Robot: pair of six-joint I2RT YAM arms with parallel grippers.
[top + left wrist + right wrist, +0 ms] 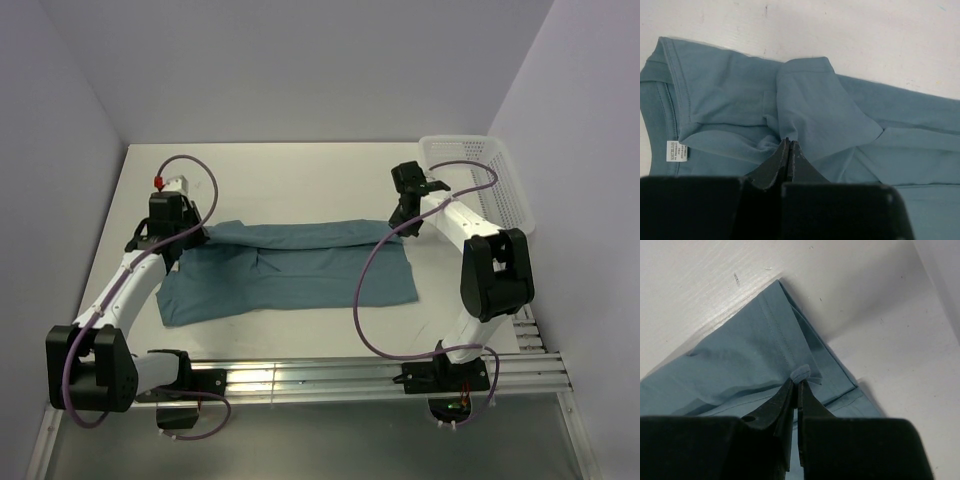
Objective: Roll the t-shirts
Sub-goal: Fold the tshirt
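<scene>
My right gripper draws the small tuck slightly back over the t-shirt's flat layer (398,252) (833,391) next and opens to release it, since the t-shirt's far edge already lies folded over.
The teal-blue t-shirt (290,278) lies spread across the middle of the white table, its far edge folded over into a band running between both grippers. My left gripper (197,237) is at the shirt's far left corner. In the left wrist view its jaws (788,142) are pressed together, with the t-shirt (825,110) puckering at the tips, beside a folded sleeve. My right gripper (402,222) is at the far right corner. The right wrist view shows it (800,380) shut on a small nub of the t-shirt (740,360) next to the stitched hem.
A white mesh basket (480,185) stands at the back right, just past the right arm. Grey walls close in the table on three sides. An aluminium rail (330,380) runs along the near edge. A white label (676,151) shows inside the collar.
</scene>
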